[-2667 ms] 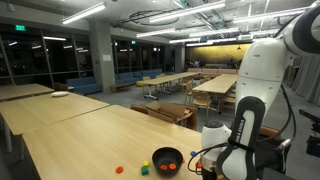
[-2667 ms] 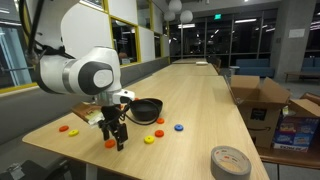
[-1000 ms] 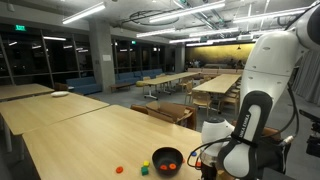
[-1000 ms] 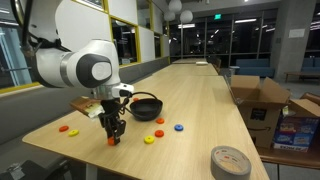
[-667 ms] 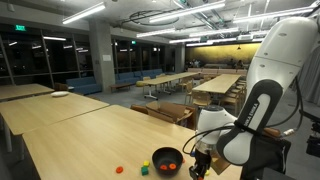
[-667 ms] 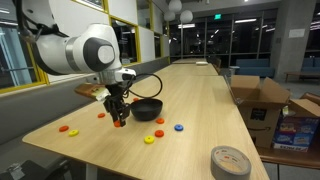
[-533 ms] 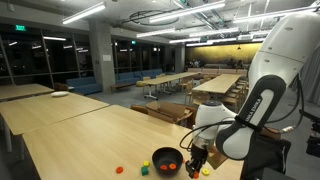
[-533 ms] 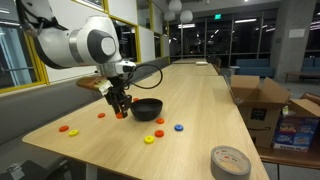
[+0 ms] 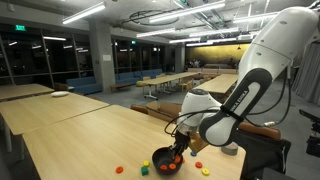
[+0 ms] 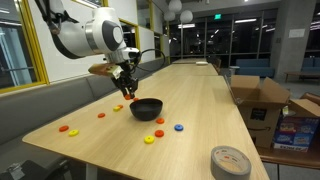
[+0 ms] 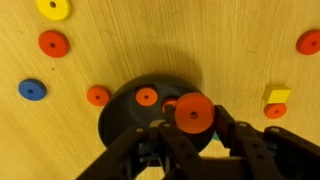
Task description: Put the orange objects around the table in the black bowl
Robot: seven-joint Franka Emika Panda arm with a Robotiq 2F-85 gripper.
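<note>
The flat orange disc (image 11: 194, 110) will go into the black bowl next: my gripper will move outward and down to release it, as the bowl's middle (image 11: 142, 122) lies outward and below.
My gripper (image 11: 194, 122) is shut on a flat orange disc (image 11: 194, 110) with a centre hole, held above the near rim of the black bowl (image 11: 128, 118). Two orange discs (image 11: 146, 96) lie inside the bowl. In both exterior views the gripper (image 10: 128, 92) (image 9: 178, 152) hangs just over the bowl (image 10: 146, 108) (image 9: 163, 160). More orange discs (image 11: 53, 43) lie on the pale wood table (image 10: 190, 100): one beside the bowl (image 11: 97, 95), others toward the table's end (image 10: 68, 130).
A yellow disc (image 11: 53, 8), a blue disc (image 11: 32, 89) and a green-yellow block (image 11: 277, 96) lie near the bowl. A grey tape roll (image 10: 229, 160) sits at the table's near corner. Cardboard boxes (image 10: 262, 100) stand beside the table.
The gripper has lifted the orange disc off the table near its end and carried it up and across to hang over the black bowl.
</note>
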